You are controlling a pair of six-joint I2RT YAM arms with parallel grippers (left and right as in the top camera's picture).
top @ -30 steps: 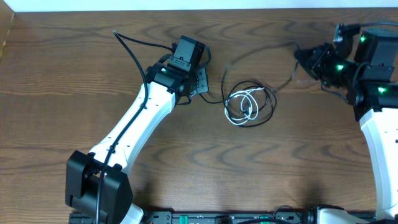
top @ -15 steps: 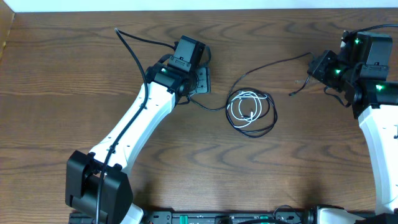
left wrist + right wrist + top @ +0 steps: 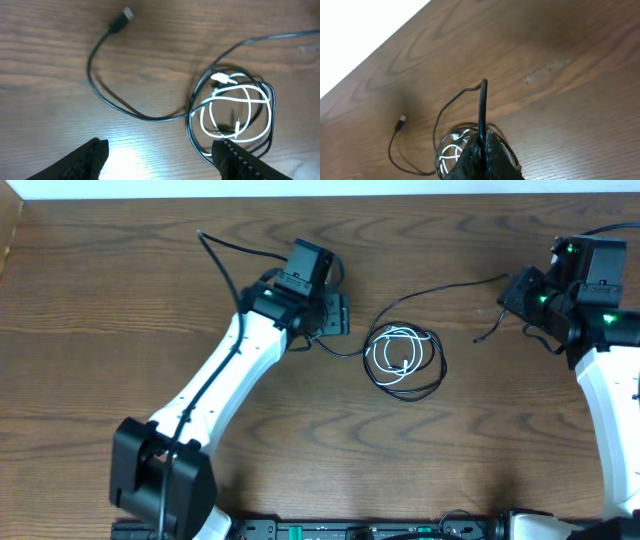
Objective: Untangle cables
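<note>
The white cable (image 3: 398, 352) sits inside the black cable's rings. The piece of black cable at the coil's edge gets my left gripper next, lowering and moving to the right in the overhead view.
The black cable (image 3: 436, 284) and the white cable (image 3: 398, 352) lie looped together in one small coil at the table's middle. In the left wrist view the white cable (image 3: 234, 106) sits inside the black cable's (image 3: 122, 106) rings. One black strand curves left from there to a USB plug (image 3: 121, 18) lying free on the wood. My left gripper (image 3: 336, 314) is open just left of the coil, nothing between its fingers (image 3: 86, 159). My right gripper (image 3: 512, 290) is shut on the black cable (image 3: 482, 102), which is raised above the table at the far right.
A short black tail (image 3: 484, 332) hangs below the right gripper. The wooden table (image 3: 120, 290) has its far edge against a white surface (image 3: 355, 30). Each arm's own thick black wire (image 3: 225, 260) runs along it.
My left gripper has opened and let go of the black cable's plug end, shifting slightly right. The right gripper pulled its strand to the right, and the coil slid a little that way.
</note>
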